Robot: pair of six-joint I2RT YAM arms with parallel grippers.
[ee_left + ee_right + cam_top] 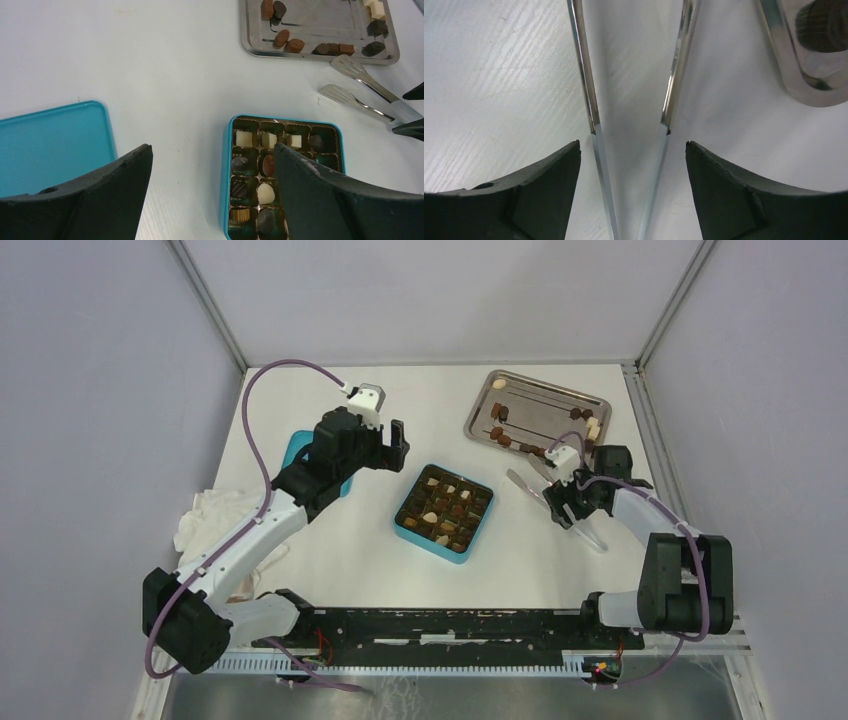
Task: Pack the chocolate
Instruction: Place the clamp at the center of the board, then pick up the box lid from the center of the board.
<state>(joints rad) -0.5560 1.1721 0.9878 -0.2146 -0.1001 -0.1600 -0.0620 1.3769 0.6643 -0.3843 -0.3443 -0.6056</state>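
Observation:
My left gripper should move down and to the left in the top view next, onto the edge of the teal lid that faces the box. The teal lid is lying flat beside my open fingers.
The chocolate lies in two places: several pieces (445, 502) fill the gridded teal box (402, 528) at mid-table, and several more (499, 413) rest on the metal tray (537, 398) at the back right. From the left wrist, a cream piece (266, 193) sits in the box (227, 165) and brown pieces (294, 46) on the tray (320, 56). My left gripper (395, 445) (212, 150) hovers open and empty, left of the box. My right gripper (562, 510) (633, 145) is open astride the metal tweezers (527, 486) (585, 65) (370, 85), whose two arms lie between the fingers without touching them.
The teal lid (296, 452) (50, 145) lies flat to the left of the box, partly under my left arm. A crumpled white cloth (215, 515) sits at the left edge. A corner of the tray (784, 60) holding a dark piece (824, 20) is close to my right gripper.

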